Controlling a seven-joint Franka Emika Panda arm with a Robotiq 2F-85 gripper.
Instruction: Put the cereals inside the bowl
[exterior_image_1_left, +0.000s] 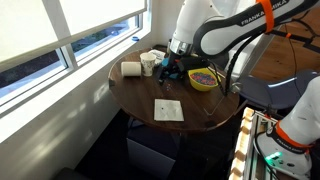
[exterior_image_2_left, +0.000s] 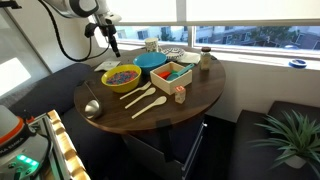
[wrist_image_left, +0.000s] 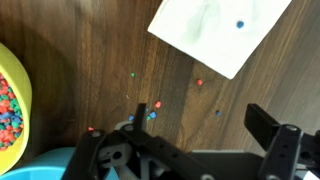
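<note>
Next, my gripper lowers around the loose red and blue bits outside the bowl, since they lie below it, to its left in the wrist view.
The cereals (exterior_image_2_left: 122, 75) lie as a multicoloured heap inside a yellow bowl (exterior_image_2_left: 106, 83) on the round wooden table. The bowl also shows in an exterior view (exterior_image_1_left: 205, 84), and at the left edge of the wrist view (wrist_image_left: 22, 75) with cereals (wrist_image_left: 7, 112) in it. A few loose cereal bits (wrist_image_left: 152, 108) lie scattered on the wood. My gripper (wrist_image_left: 200, 118) is open and empty above the table, beside the yellow bowl and over the loose bits. It shows in both exterior views (exterior_image_1_left: 172, 68) (exterior_image_2_left: 113, 46).
A white napkin (wrist_image_left: 215, 30) lies on the table (exterior_image_1_left: 168, 110). A blue bowl (exterior_image_2_left: 151, 61), a wooden box (exterior_image_2_left: 172, 73), two pale spoons (exterior_image_2_left: 145, 98), a pale fork and a metal ladle (exterior_image_2_left: 92, 106) stand nearby. A paper roll (exterior_image_1_left: 131, 69) and a cup (exterior_image_1_left: 148, 63) sit by the window.
</note>
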